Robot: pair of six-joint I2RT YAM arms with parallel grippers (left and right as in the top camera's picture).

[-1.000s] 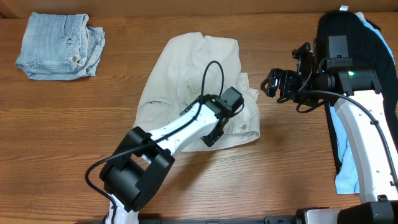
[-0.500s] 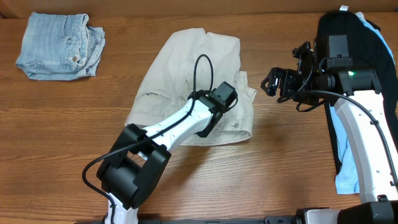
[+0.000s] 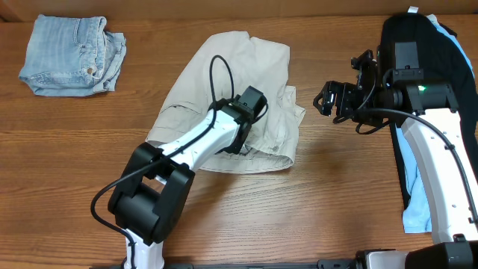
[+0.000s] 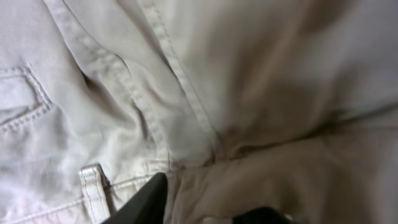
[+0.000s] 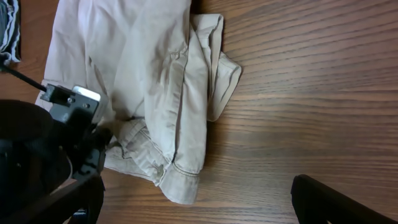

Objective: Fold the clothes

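Observation:
My right gripper will next swing to the left in the overhead view and down onto the unheld near waistband corner (image 3: 283,160) (image 5: 180,185), which lies below it on that side.
The clothes (image 3: 224,67), light beige khaki shorts, lie crumpled in the middle of the wooden table. My left gripper (image 3: 240,142) is pressed down on their lower middle. In the left wrist view its black fingers (image 4: 146,199) have a bunched fold of the clothes (image 4: 261,74) pinched between them, beside a belt loop (image 4: 92,186). The left gripper (image 4: 205,208) is shut on that fold. My right gripper (image 3: 326,99) hovers open to the right of the shorts, apart from them. In the right wrist view its wide-spread gripper (image 5: 199,205) is above bare wood near the clothes (image 5: 149,68).
Folded blue denim shorts (image 3: 71,56) sit at the back left corner. Black (image 3: 418,30) and light-blue (image 3: 414,187) garments lie along the right edge under the right arm. The left arm (image 5: 31,143) fills the lower left of the right wrist view.
My left gripper moved left and away from the front edge, dragging the shorts' lower right part with it, and began to close on the fabric. The right arm stayed still.

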